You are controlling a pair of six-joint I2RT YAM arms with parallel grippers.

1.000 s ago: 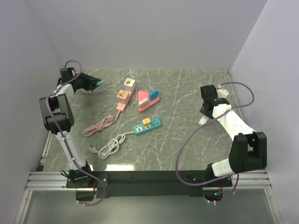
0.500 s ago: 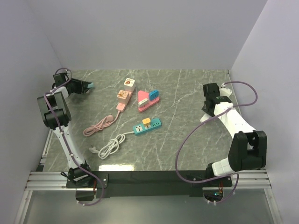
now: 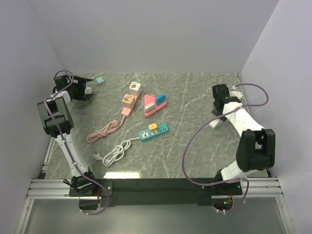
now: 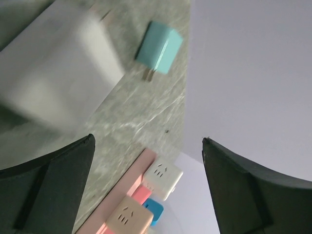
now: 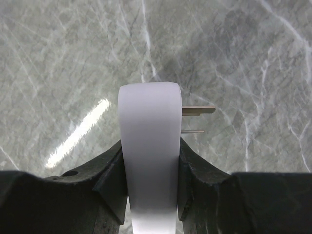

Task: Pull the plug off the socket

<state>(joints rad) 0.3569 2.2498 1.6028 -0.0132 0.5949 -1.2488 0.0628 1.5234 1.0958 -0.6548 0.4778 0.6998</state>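
Note:
I need to take the white plug outward with my right gripper to bare marble near the table's right edge, because the plug's pins are already out of any socket.
My left gripper is open at the back left of the table, with nothing between its dark fingers. A small teal plug lies loose on the marble just beyond it, also visible as the teal plug from above. A blurred white block sits close to the left wrist camera. My right gripper is shut on a white plug whose two metal prongs point right, above bare marble. A pink socket strip carries two cream cube plugs.
A red-pink strip with a blue plug and a teal strip with an orange plug lie mid-table. A pink cable and a white cable coil at the front left. Grey walls close the back and sides.
The left gripper has swung back towards the left wall and opened; the teal plug it held now lies on the table. The right arm shifted slightly, still holding the white plug.

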